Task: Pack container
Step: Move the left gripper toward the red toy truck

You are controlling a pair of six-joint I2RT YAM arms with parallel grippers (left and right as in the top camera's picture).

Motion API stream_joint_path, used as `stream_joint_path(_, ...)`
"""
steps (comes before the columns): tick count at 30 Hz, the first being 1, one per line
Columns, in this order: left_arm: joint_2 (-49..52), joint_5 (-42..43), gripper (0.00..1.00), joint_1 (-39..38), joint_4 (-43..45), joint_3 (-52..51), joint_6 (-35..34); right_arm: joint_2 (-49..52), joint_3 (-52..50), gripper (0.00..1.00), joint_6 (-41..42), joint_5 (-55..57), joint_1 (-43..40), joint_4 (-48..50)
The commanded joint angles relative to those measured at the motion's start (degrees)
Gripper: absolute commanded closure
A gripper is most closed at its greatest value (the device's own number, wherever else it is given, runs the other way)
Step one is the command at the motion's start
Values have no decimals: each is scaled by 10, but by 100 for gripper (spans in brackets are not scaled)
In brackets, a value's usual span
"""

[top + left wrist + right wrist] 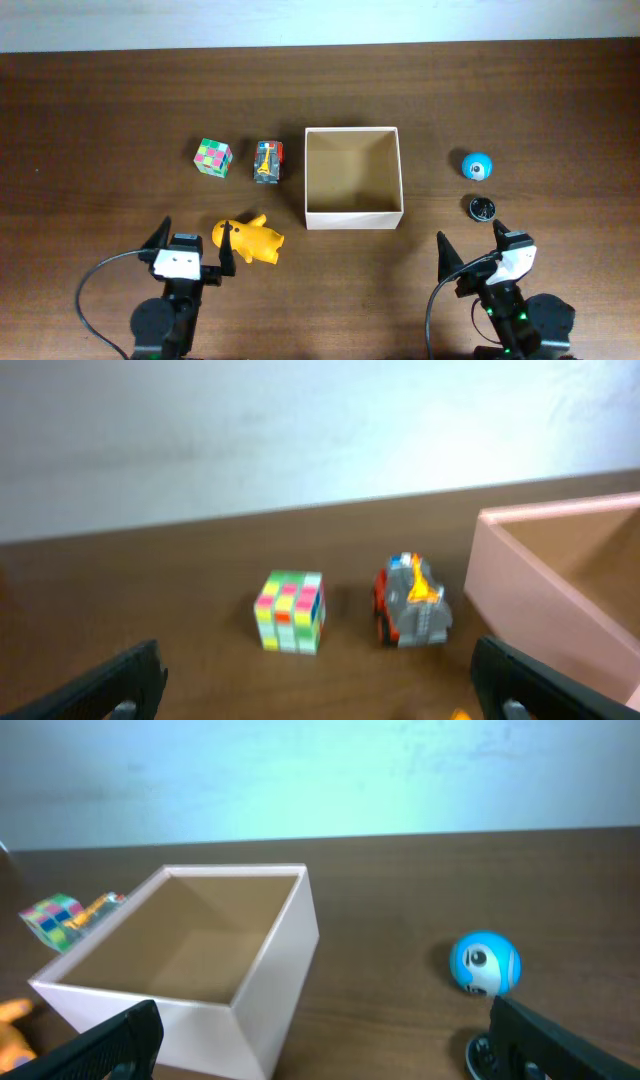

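Observation:
The grey-orange toy is outside the empty container, so my left gripper should next move outward and to the right in the overhead view, tip down and lower onto it.
The container, a square open box with white walls and tan inside, stands mid-table and holds nothing; it also shows in the left wrist view and the right wrist view. Left of it lie a multicoloured cube, a grey-orange toy and a yellow toy. Right of it are a blue ball and a small black disc. My left gripper is open and empty beside the yellow toy. My right gripper is open and empty, below the disc.
The cube and grey-orange toy sit ahead of the left gripper. The blue ball sits ahead of the right gripper. A pale wall runs along the table's far edge.

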Motion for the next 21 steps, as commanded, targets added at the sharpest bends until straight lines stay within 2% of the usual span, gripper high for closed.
stream_joint_path(1, 32, 10, 1, 3, -12, 85, -7, 55, 67, 1, 19, -13, -3, 6)
stream_joint_path(4, 92, 1, 1, 3, -61, 161, -4, 139, 134, 1, 19, -10, -3, -2)
stream_joint_path(7, 178, 2, 1, 3, -123, 249, 5, 255, 226, 1, 19, -8, -4, -52)
stream_joint_path(10, 276, 13, 1, 4, -182, 342, 7, 381, 325, 1, 12, -6, -4, -124)
stream_joint_path(15, 436, 53, 1, 3, -296, 517, 53, 594, 520, 1, -28, -6, -4, -266)
stream_joint_path(21, 599, 56, 1, 3, -452, 721, 58, 776, 711, 1, -21, -25, -4, -414)
